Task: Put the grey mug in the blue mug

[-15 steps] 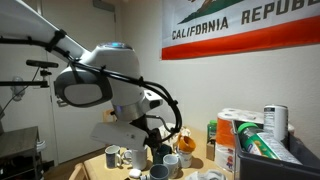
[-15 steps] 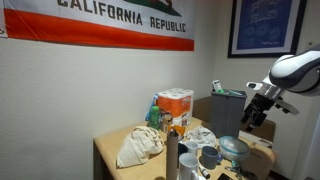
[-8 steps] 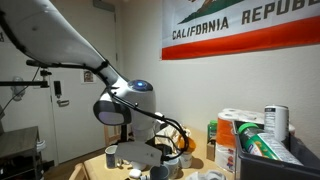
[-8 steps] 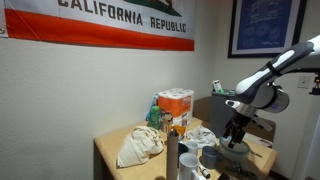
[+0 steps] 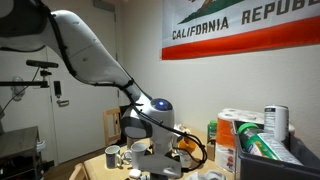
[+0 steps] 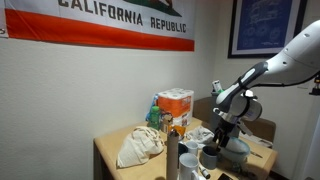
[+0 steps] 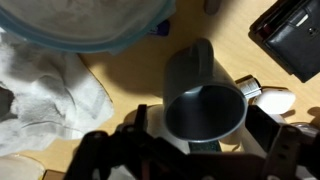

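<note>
I will lower onto the grey mug's cloth-side rim below, then close.
The grey mug [image 7: 205, 108] stands upright on the wooden table, its handle pointing away from me and its inside empty. My gripper [image 7: 200, 138] is open and low over it, with a dark finger [image 7: 283, 140] on each side of the rim; I cannot tell if they touch it. In an exterior view the gripper [image 6: 213, 148] is down among the mugs at the table's near end. The pale, whitish blue mug [image 6: 187, 163] stands just beside it, near a tall brown cylinder [image 6: 172, 155].
A blue-rimmed bowl [image 7: 90, 25] and a crumpled white cloth [image 7: 45, 90] lie close to the grey mug. A black wallet [image 7: 290, 40] and a small white object [image 7: 272, 100] lie on its other side. An orange mug [image 5: 186, 147], boxes and a paper-towel pack [image 6: 176, 104] crowd the table.
The arm has swung down from well above the table to just above the grey mug. The gripper now straddles the grey mug.
</note>
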Controlling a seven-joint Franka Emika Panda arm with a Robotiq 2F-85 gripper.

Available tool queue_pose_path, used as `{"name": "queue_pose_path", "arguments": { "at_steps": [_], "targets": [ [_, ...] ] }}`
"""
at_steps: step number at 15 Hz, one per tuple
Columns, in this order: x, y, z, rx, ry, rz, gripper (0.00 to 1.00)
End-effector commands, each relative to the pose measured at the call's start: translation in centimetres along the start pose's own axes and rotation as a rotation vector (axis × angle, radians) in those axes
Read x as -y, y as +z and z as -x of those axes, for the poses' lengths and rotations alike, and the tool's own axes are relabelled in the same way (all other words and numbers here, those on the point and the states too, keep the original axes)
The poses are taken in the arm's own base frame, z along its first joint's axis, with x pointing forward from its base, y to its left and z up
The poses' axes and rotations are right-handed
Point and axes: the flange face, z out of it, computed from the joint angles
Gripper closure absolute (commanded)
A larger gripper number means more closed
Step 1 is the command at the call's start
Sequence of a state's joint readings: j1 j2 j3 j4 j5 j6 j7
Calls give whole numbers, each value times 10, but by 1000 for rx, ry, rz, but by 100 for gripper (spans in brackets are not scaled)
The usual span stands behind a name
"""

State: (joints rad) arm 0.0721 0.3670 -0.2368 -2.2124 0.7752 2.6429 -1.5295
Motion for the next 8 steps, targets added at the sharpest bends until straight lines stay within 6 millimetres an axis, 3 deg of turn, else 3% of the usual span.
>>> {"name": "queue_pose_path", "arguments": {
  "at_steps": [1,2,4,8],
  "targets": [
    [-16,23,-1,-6,5,8,0],
    [-18,28,0,-6,6,6,25],
    [-22,35,2,0,1,5,34],
    [-24,40,-3,12,-13,3,66]
  ]
}}
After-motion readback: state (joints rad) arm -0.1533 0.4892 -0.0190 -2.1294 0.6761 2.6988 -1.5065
